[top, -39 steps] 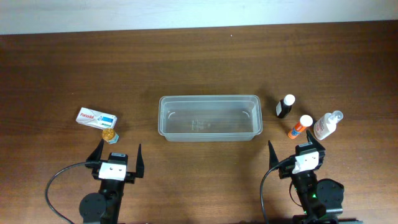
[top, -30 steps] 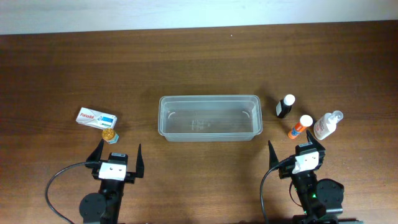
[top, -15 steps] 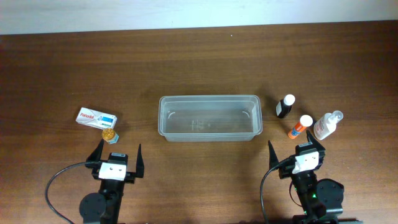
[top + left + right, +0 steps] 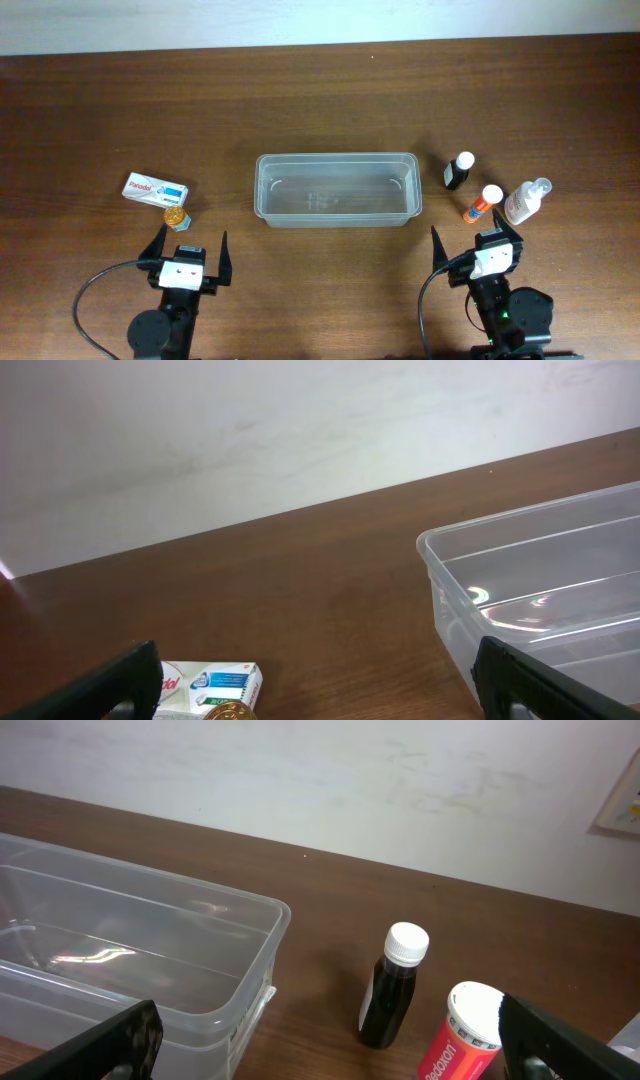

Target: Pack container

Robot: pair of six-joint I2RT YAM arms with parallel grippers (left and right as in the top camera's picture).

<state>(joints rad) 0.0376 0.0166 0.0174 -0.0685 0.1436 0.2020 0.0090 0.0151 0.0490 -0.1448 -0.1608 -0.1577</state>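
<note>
I need to reach outward with my right gripper, tilt it to point down and lower it over the dark bottle's white-capped top, because the bottle is standing upright.
The clear plastic container sits empty at the table's middle; it also shows in the left wrist view and the right wrist view. A white Panadol box and a small gold-capped jar lie at the left. A dark bottle with a white cap, an orange Redoxon tube and a clear spray bottle stand at the right. My left gripper is open and empty. My right gripper is open and empty.
The brown wooden table runs back to a white wall. Both arm bases sit at the near edge.
</note>
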